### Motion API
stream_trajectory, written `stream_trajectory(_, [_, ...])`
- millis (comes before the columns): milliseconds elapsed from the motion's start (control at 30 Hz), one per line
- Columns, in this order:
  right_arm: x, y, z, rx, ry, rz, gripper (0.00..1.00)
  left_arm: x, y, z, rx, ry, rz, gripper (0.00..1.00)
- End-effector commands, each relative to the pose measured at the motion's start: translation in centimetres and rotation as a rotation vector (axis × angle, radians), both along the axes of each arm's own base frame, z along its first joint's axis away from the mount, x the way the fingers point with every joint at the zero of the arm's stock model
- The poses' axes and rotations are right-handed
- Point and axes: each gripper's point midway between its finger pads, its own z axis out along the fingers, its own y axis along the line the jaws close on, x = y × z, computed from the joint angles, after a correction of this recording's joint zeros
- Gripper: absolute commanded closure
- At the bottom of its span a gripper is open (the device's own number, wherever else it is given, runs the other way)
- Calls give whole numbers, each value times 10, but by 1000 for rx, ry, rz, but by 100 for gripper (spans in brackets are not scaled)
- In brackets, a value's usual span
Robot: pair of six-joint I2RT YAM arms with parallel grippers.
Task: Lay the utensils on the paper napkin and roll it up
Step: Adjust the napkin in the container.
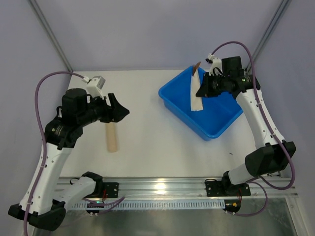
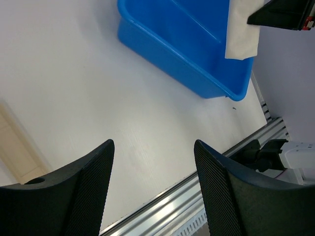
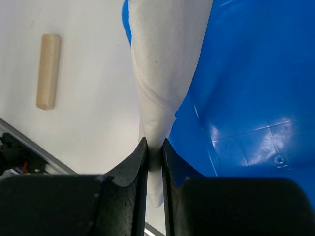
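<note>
The robot's right gripper will next go down with the roll onto the bottom of the blue bin beside the bin's long side to let go of it, since the napkin is already wrapped around the utensils.
The paper napkin is rolled into a long white tube and hangs over the blue bin. My right gripper is shut on it, the jaws pinching the roll near one end in the right wrist view. A dark bronze utensil tip pokes out of the roll's far end; the rest of the utensils is hidden inside. My left gripper hovers open over the left of the table with nothing between its fingers. The left wrist view catches the roll's lower end.
The blue bin sits at an angle on the right half of the white table. A tan beige cylinder lies on the table just under the left gripper. An aluminium rail runs along the near edge.
</note>
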Motion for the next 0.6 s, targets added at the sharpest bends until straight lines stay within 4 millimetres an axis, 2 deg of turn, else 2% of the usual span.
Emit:
stream_trajectory(0, [4,-25,-5,-158,-80,6,97,-8,11,7,52,-66,-3,32])
stream_trajectory(167, [14,-36,-43,-259,-17,35,96,-15,15,6,97,-94,-12,32])
stream_trajectory(267, [23,-41,-57,-303,0,35,97,-19,12,4,108,-93,-32,32])
stream_trajectory(367, [33,-45,-63,-332,-2,32,97,-21,13,1,129,-92,-36,31])
stream_trajectory(467, [47,-41,-86,-346,40,69,97,-23,13,-2,145,-84,-48,31])
stream_trajectory(567, [53,-39,-95,-350,54,102,97,-23,13,-5,154,-68,-49,31])
